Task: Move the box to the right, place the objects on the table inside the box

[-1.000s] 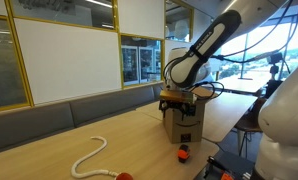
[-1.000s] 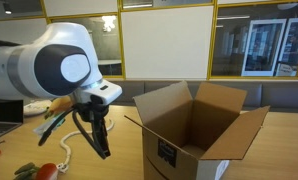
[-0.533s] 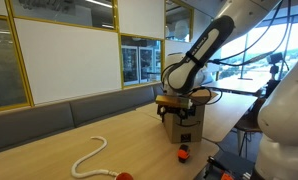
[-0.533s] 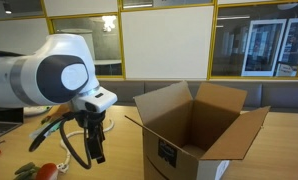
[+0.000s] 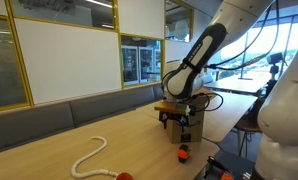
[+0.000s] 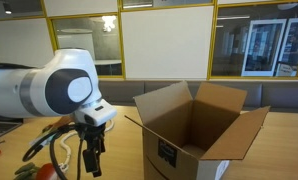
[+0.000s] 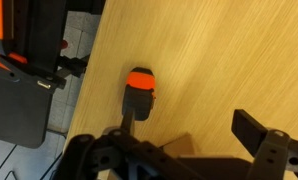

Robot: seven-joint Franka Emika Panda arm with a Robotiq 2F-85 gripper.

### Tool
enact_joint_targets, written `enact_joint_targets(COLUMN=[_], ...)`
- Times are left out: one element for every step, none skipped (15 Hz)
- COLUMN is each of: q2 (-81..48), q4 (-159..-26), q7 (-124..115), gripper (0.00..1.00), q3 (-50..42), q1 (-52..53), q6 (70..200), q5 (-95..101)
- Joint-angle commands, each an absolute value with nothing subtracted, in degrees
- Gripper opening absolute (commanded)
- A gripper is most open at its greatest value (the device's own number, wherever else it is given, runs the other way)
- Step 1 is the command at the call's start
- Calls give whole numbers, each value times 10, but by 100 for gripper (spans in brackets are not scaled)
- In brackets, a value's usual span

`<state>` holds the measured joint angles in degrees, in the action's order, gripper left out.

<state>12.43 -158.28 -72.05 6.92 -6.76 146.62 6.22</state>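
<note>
The gripper moves back toward the table edge and down around the orange-and-black object (image 5: 184,153) (image 7: 139,93) next, since it lies below the open fingers and nearer that edge.
An open cardboard box (image 6: 204,125) stands on the wooden table; in an exterior view it sits right behind my arm (image 5: 189,122). My gripper (image 6: 89,163) hangs over the table beside the box, fingers apart and empty (image 5: 173,118). In the wrist view the open gripper (image 7: 189,125) is still well above a small orange-and-black object (image 7: 139,92), which lies near the left finger. That object shows in an exterior view (image 5: 183,153). A white rope (image 5: 89,155) and a red object (image 5: 122,176) lie further along the table.
A red object (image 6: 46,172) and a green one (image 6: 24,170) lie at the table's near corner. The table edge runs close to the orange-and-black object, with black equipment (image 7: 19,90) off the table beyond it. A padded bench (image 5: 59,115) runs along the windowed wall.
My gripper has come down towards the table beside the box and shifted slightly away from the box. The box and the objects have not moved.
</note>
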Motion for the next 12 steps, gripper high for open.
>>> enact_joint_targets(q2=[91,82,71,59,47,36,24,13,1,-11,-24,-37], q4=[-1583,-1582,-1582,-1583,-1582,-1582,-1583,-1583,-1582,-1582,-1582,-1582], q7=[-749,-757,-769,-788,-796,-804,-824,-836,-860,-877,-897,-915], gripper=[100,100,100,100,100,100,100,100,100,100,100,100], q3=[60,58,57,56,51,45,39,30,20,6,-10,-27], q1=[-71,-71,-73,-77,-78,-78,-81,-82,-84,-85,-84,-83], q6=[1490,1493,1499,1506,1519,1532,1547,1560,1575,1591,1606,1623], q5=[72,77,89,111,131,149,180,205,243,274,308,337])
